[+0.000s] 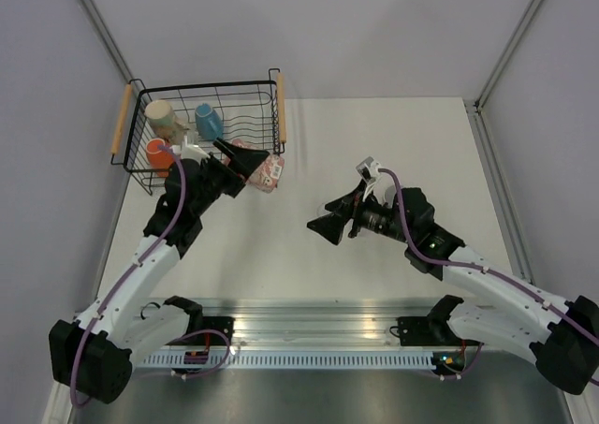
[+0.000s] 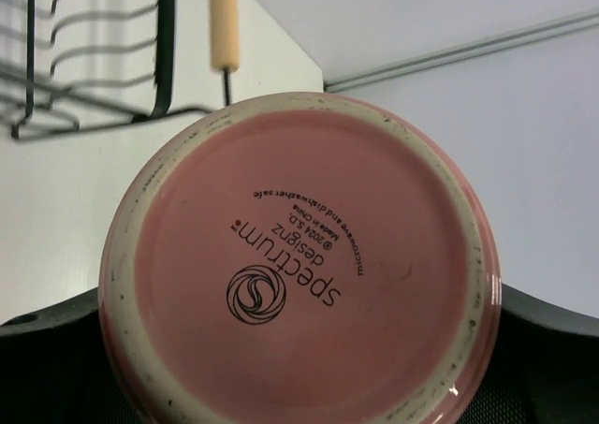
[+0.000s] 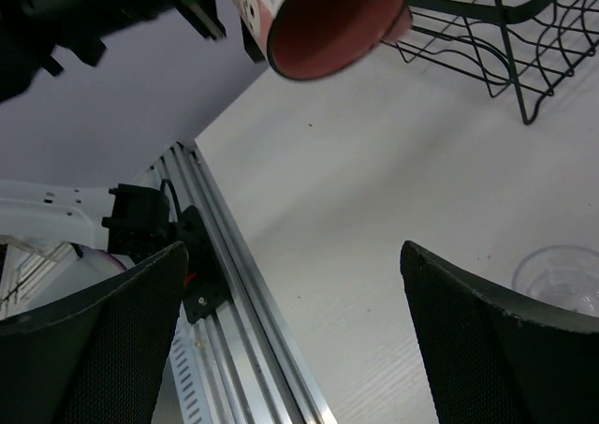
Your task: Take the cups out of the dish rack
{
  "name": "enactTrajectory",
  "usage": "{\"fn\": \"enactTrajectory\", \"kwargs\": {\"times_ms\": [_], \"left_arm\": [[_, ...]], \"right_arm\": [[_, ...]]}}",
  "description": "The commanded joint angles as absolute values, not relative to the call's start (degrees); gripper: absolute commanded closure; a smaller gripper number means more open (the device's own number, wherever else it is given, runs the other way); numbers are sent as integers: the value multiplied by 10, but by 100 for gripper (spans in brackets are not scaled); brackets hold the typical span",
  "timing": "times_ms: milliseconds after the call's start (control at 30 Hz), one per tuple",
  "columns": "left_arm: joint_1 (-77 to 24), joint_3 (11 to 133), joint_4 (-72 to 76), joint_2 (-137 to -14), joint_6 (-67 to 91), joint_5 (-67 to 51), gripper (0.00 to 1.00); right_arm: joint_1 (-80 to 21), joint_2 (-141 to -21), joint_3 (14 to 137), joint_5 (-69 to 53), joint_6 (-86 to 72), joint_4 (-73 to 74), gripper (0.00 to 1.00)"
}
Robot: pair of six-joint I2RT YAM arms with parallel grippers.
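The right gripper goes left in the top view, across onto the pink-red patterned cup's rim next.
My left gripper (image 1: 249, 165) is shut on a pink-red patterned cup (image 1: 269, 172), held off the table just past the near right corner of the dish rack (image 1: 278, 115). In the left wrist view the cup's pink base (image 2: 299, 265) fills the frame between the fingers. A cream mug (image 1: 161, 117), a blue mug (image 1: 207, 120) and an orange mug (image 1: 159, 153) lie inside the rack. My right gripper (image 1: 328, 226) stands open over the middle of the table, holding nothing. In its wrist view the pink cup's mouth (image 3: 329, 21) shows above the right gripper (image 3: 299, 340).
A clear cup (image 3: 562, 279) stands on the table beside the right finger. The rack's wire corner (image 3: 496, 31) is at the upper right of the right wrist view. The metal rail (image 1: 309, 335) runs along the near table edge.
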State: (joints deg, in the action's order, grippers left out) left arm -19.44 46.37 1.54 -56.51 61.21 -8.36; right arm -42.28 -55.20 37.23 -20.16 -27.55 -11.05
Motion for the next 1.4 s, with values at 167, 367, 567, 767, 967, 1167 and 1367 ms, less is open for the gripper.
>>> {"fn": "enactTrajectory", "kwargs": {"times_ms": [167,367,567,767,967,1167,1367], "left_arm": [[-216,338,174,-472,808,-112,98],[-247,301,182,-462,839,-91,98],[-284,264,211,-475,874,-87,98],[-314,253,193,-463,883,-78,98],[-319,251,192,-454,886,-83,98],[-321,257,196,-439,851,-90,40],[-322,261,146,-383,808,-49,0]], "right_arm": [[-468,-651,366,-236,-370,-385,2],[-500,-722,399,-227,-377,-426,2],[-512,-791,434,-218,-387,-458,12],[-513,-845,449,-210,-392,-491,52],[-519,-860,460,-198,-387,-485,99],[-520,-831,452,-188,-376,-476,99],[-520,-769,441,-151,-337,-416,99]]}}
